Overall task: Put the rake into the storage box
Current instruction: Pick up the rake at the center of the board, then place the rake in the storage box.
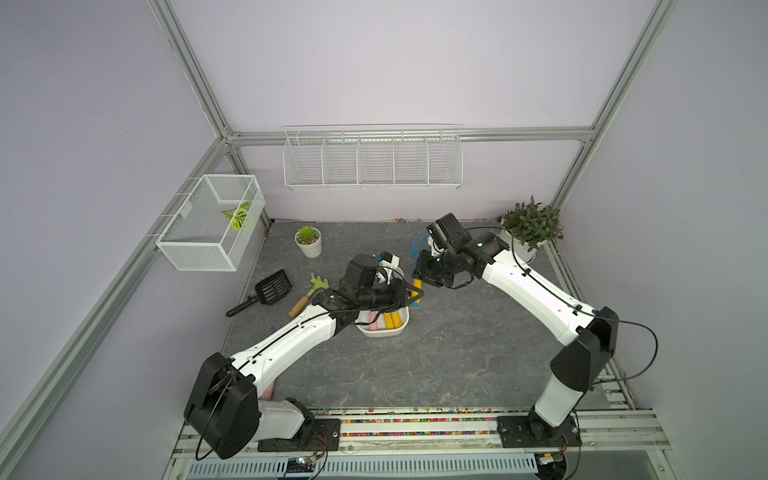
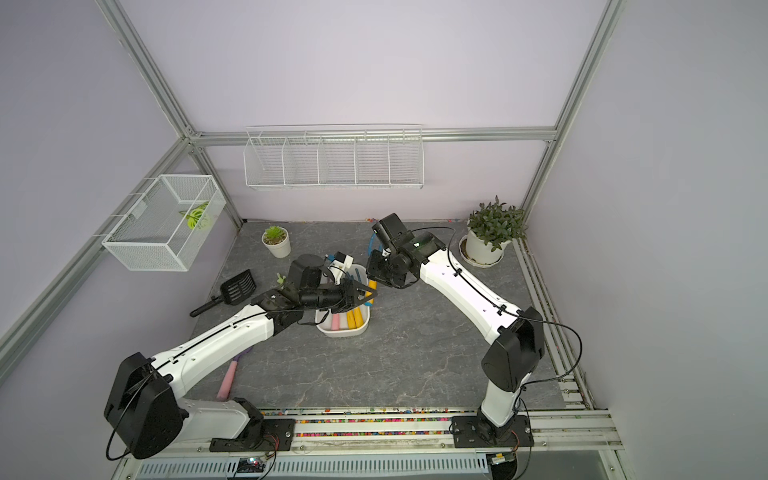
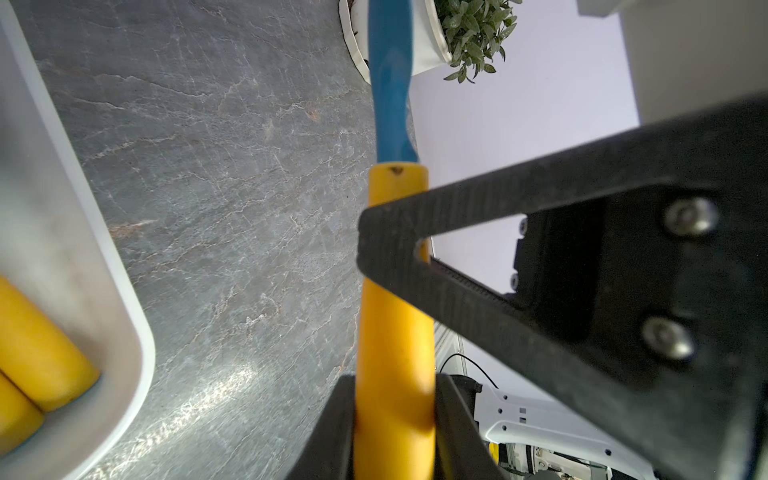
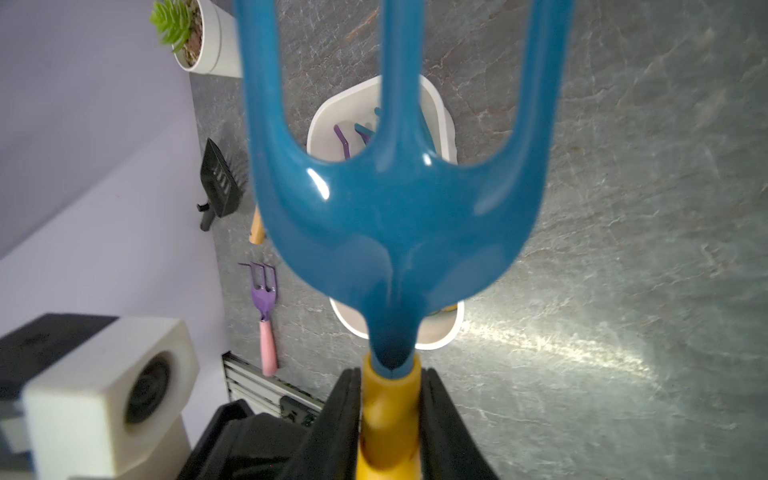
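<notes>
My left gripper carries the rake across the box's rim next, because the rake hangs outside that rim. It then goes down over the yellow handles inside and releases the rake.
The rake, with blue tines [image 4: 395, 216] and a yellow handle [image 3: 395, 332], hangs above the table just right of the storage box [image 1: 382, 332], between both arms in both top views [image 1: 417, 286] [image 2: 371, 286]. My left gripper [image 3: 395, 399] is shut on the middle of the yellow handle, and it also shows in a top view [image 1: 413, 293]. My right gripper [image 4: 390, 399] flanks the handle's collar below the tines. Whether its fingers press on it I cannot tell. The white box [image 2: 340, 332] holds several tools with yellow and pink handles.
A green rake with a wooden handle [image 1: 309, 293] and a black scoop [image 1: 270, 289] lie left of the box. A purple fork with a pink handle [image 2: 228, 380] lies under the left arm. A small succulent pot [image 1: 308, 241], a large plant [image 1: 530, 230], a mesh basket [image 1: 208, 224] and a wire rack [image 1: 372, 160] stand behind.
</notes>
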